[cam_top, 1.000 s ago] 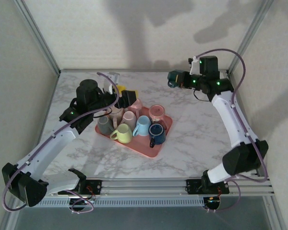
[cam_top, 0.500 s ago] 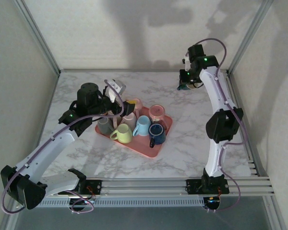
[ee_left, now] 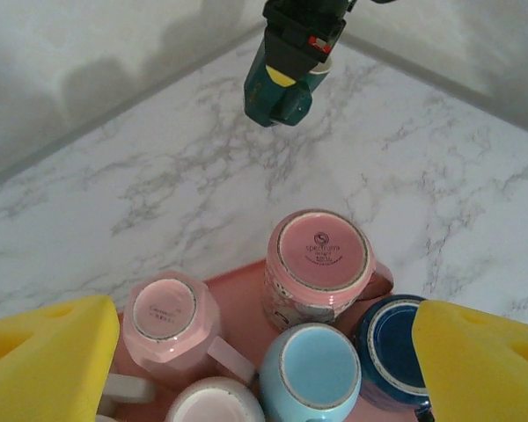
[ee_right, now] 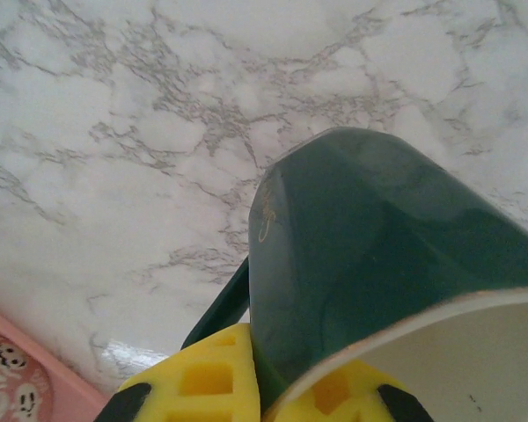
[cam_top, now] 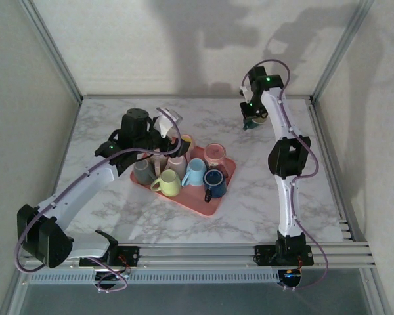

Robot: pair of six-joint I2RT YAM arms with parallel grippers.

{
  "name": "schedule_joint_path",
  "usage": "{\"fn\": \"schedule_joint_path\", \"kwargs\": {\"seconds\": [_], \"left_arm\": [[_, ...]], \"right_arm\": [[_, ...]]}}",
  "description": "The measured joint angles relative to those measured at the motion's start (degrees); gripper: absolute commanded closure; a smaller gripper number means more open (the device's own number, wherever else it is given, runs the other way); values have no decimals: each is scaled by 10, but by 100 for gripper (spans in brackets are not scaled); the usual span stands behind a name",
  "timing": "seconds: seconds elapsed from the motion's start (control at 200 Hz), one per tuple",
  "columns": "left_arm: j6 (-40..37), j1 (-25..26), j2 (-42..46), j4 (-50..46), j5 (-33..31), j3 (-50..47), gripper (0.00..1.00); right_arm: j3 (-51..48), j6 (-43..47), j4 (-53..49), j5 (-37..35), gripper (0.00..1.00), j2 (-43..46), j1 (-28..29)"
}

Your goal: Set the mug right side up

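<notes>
The robot's right gripper will lower the dark green mug (cam_top: pixel 252 123) onto the marble next and then let go of the mug's side, because the mug's base points down.
My right gripper (cam_top: pixel 256 115) is shut on the wall of a dark green mug (cam_top: pixel 252 123) with a white inside, holding it above the marble table at the back right. In the right wrist view the green mug (ee_right: pixel 378 255) has its rim toward the camera and its base toward the table, with the right gripper (ee_right: pixel 277 387) pinching the rim by the handle. The left wrist view shows that green mug (ee_left: pixel 280 83) hanging tilted, rim up. My left gripper (cam_top: pixel 175 144) hovers open over the mugs on the tray, its yellow fingers (ee_left: pixel 44 360) spread wide with nothing between them.
A pink tray (cam_top: pixel 217 205) in mid-table carries several mugs standing upside down: a patterned pink one (ee_left: pixel 321 264), a pale pink one (ee_left: pixel 163 321), a light blue one (ee_left: pixel 312 369) and a dark blue one (ee_left: pixel 392 347). Metal frame posts and walls ring the table.
The right arm has stretched toward the back of the table and turned its wrist over with the green mug. The left arm has come down lower over the tray.
</notes>
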State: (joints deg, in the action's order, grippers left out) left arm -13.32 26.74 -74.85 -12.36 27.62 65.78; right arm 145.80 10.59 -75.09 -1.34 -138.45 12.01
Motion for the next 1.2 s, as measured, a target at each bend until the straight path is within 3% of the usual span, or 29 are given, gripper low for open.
{"fn": "schedule_joint_path", "kwargs": {"seconds": [0.356,0.736,1.082,1.202], "left_arm": [[-9,0,-4,7,-5,-10,13],[-15,0,-11,8,-2,-21,12],[-4,0,-11,10,-11,-22,11],[9,0,-11,14,-28,-23,11]], "right_arm": [[6,28,-13,0,100,-33,-3],[6,34,-9,5,66,-38,-3],[3,15,-3,26,60,-34,-3],[-55,-3,26,45,54,10,-3]]}}
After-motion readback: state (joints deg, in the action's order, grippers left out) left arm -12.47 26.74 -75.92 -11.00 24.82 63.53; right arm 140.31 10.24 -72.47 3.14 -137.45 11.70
